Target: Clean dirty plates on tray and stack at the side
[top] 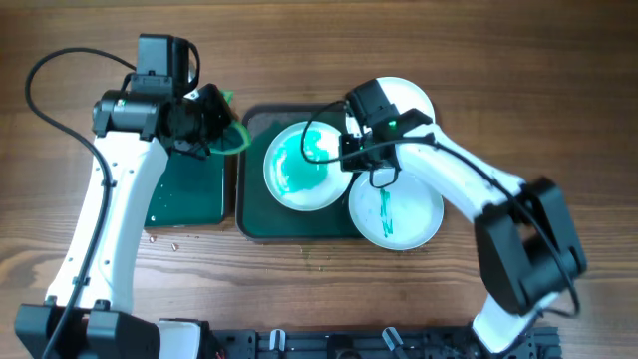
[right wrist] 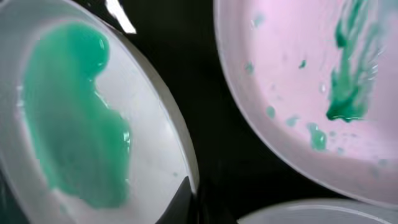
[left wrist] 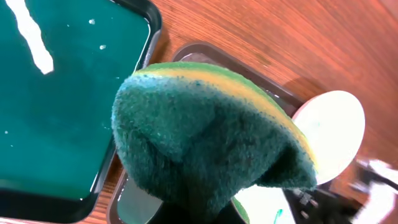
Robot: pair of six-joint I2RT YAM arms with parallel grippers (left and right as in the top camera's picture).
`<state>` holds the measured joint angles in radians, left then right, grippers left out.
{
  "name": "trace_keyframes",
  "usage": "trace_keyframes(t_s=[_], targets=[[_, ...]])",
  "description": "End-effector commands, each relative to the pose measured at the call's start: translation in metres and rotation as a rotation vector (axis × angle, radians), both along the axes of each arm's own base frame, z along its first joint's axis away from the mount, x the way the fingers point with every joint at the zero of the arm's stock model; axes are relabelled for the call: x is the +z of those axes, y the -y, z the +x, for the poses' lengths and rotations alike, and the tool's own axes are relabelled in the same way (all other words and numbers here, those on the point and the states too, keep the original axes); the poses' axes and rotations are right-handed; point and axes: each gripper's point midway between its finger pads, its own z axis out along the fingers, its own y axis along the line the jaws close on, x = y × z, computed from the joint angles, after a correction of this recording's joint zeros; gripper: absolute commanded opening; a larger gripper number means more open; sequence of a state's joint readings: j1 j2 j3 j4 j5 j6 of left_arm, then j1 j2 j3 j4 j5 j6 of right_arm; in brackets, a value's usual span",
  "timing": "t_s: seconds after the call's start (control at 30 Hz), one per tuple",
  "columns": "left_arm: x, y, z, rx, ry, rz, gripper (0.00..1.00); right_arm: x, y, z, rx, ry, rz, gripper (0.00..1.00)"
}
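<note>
The right gripper lifts the plate past the tray to the right in the overhead view next, lowers it and releases it, since bare tabletop lies there.
Three white plates lie at the large dark green tray [top: 254, 214]. The left plate [top: 299, 165] has a wide teal smear. The front right plate [top: 395, 211] has a thin teal streak and overhangs the tray's right rim. The back right plate [top: 411, 98] is partly hidden by my right arm. My right gripper [top: 351, 150] is shut on the smeared plate's right rim; the right wrist view shows that plate [right wrist: 74, 124], the streaked plate [right wrist: 292, 87] and a finger at the rim. My left gripper [top: 211, 125] is shut on a green-and-yellow sponge [left wrist: 205, 137] above the tray's back left corner.
A smaller green tray [top: 184, 189] lies left of the large one, with white specks on it [left wrist: 56, 99]. Small crumbs lie on the wood in front of it. Black cables run from both arms.
</note>
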<state>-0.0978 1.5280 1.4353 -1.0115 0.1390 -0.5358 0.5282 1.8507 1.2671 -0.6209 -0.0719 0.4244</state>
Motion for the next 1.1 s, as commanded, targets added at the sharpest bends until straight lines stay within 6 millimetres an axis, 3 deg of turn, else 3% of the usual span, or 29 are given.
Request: trace_keyframes(t_s=[0.0,0.07,0.47,0.67,0.87,1.07], targets=[[-0.003,-0.006,0.002,0.002,-0.003,0.03,0.04,0.067,0.01,0.014,-0.04,0.268,-0.158,0.04],[-0.003,-0.006,0.002,0.002,-0.002,0.03,0.04,0.096,0.017,0.009,-0.065,0.402,-0.287,0.04],[-0.005,-0.006,0.001,0.009,-0.009,0.027,0.04,0.172,0.005,-0.023,-0.046,0.822,-0.712,0.04],[-0.005,-0.006,0.001,0.009,-0.009,0.027,0.04,0.228,0.006,-0.051,-0.139,1.074,-0.945,0.04],[-0.005,-0.006,0.001,0.009,-0.008,0.027,0.04,0.235,-0.009,-0.055,-0.068,1.086,-0.993,0.04],[-0.005,-0.006,0.001,0.009,-0.008,0.027,0.04,0.236,-0.01,-0.055,-0.086,1.092,-0.971,0.04]])
